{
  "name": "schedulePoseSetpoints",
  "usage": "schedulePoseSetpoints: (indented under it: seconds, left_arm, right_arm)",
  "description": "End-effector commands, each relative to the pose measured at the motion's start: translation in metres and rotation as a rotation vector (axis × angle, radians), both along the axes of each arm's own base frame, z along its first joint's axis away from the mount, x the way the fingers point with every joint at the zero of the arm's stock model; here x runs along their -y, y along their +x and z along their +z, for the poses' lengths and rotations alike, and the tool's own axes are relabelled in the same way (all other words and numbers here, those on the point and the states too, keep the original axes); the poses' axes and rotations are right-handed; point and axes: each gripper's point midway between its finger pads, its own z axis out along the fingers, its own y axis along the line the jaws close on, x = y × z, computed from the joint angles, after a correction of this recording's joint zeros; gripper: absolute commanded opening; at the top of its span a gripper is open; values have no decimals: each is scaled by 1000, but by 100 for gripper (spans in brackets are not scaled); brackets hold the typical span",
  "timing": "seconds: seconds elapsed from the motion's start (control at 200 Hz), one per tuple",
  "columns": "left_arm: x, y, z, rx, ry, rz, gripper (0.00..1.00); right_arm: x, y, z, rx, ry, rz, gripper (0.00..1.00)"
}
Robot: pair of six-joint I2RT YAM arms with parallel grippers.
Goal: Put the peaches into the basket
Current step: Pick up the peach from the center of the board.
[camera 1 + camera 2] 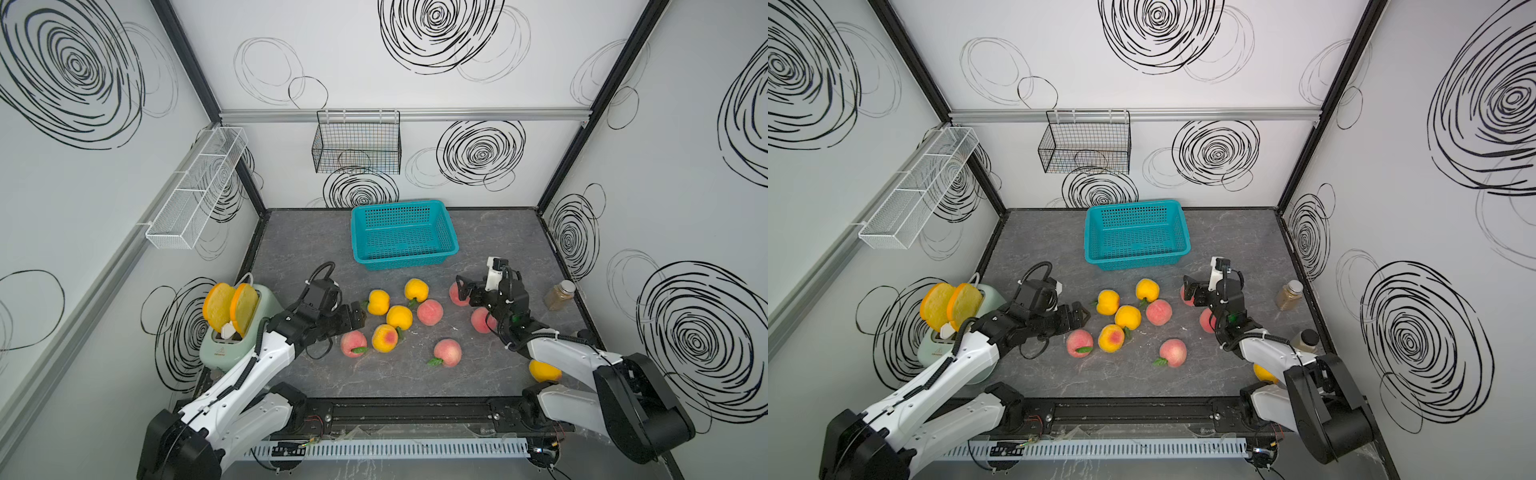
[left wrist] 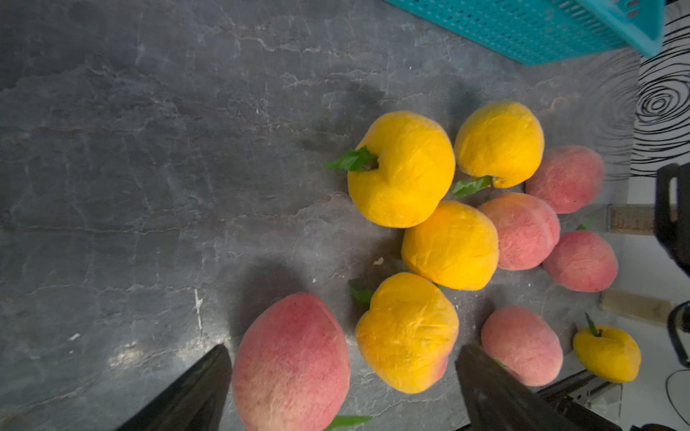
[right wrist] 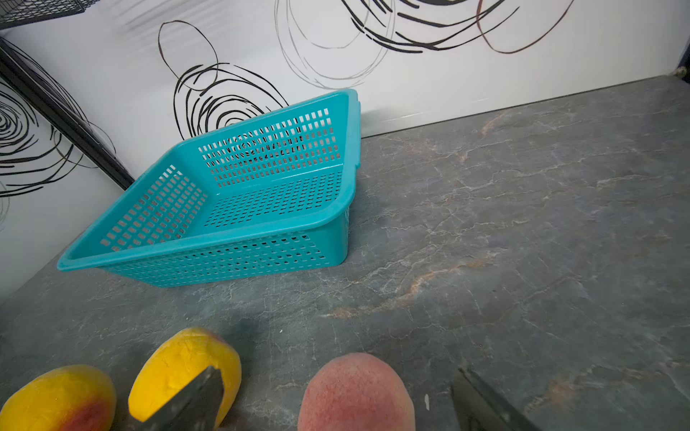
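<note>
The pink peach lies below my left gripper and nearer my base, so next the gripper will lower its open fingers and move them back to go around the peach.
Several peaches lie loose mid-table in both top views, yellow ones and pink ones. One yellow peach sits half under my right arm. The teal basket stands empty at the back. My left gripper is open and low; a pink peach and a blushed yellow peach lie between its fingers, untouched. My right gripper is open around a pink peach without closing on it. In a top view the left gripper and right gripper flank the cluster.
A pale green toaster with two yellow bread slices stands at the left edge. A brown-filled jar stands by the right wall, a second jar behind my right arm. A black wire basket and white mesh rack hang on the walls.
</note>
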Motion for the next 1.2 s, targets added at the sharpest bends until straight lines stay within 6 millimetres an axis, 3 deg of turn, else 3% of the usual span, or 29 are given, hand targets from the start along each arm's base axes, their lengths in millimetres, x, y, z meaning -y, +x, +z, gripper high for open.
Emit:
schedulePoseSetpoints:
  seconds: [0.0, 0.2, 0.84, 1.191]
  left_arm:
    - [-32, -10, -10, -38, 135, 142, 98]
    - [-16, -28, -37, -110, 37, 156, 98]
    - [8, -40, -64, -167, 20, 84, 100]
    - [11, -38, -66, -144, 16, 44, 85]
  right_arm:
    - [-4, 6, 8, 5, 2, -2, 99]
    - [-10, 7, 6, -2, -30, 7, 99]
    - [-22, 11, -2, -42, -60, 42, 99]
    - [-20, 11, -2, -39, -65, 25, 99]
